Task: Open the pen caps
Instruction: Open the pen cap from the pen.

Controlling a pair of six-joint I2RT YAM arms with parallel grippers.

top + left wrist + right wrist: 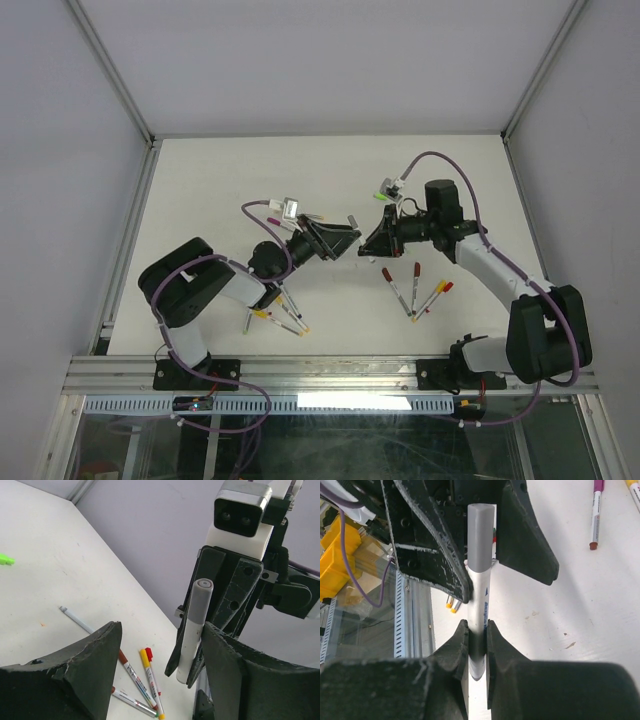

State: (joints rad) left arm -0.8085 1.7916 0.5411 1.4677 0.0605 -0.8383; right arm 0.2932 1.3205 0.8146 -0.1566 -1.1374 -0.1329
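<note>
The tabletop beside the thin white pen body is bare and has room for the pen. I will move my right gripper away from my left gripper, then down to that spot.
My right gripper (pixel 477 627) is shut on the white barrel of a pen (pixel 481 595) and holds it above the table's middle. The pen's grey end (pixel 480 535) points at my left gripper (pixel 161 627). That gripper is open, with its jaws standing either side of the grey end and one close beside it. The pen also shows in the left wrist view (pixel 192 630). In the top view the grippers (pixel 345 238) (pixel 368 240) face each other tip to tip. Pens with a dark red cap (pixel 122 657), a yellow cap (pixel 144 656) and a red cap (pixel 149 651) lie on the table.
Pens with red caps (pixel 395 285) lie front right. Another group of pens (pixel 280 315) lies by the left arm's base. A small green piece (pixel 381 187) lies at the back. A thin white barrel (pixel 75 620) and a purple-capped pen (pixel 594 510) lie on the table.
</note>
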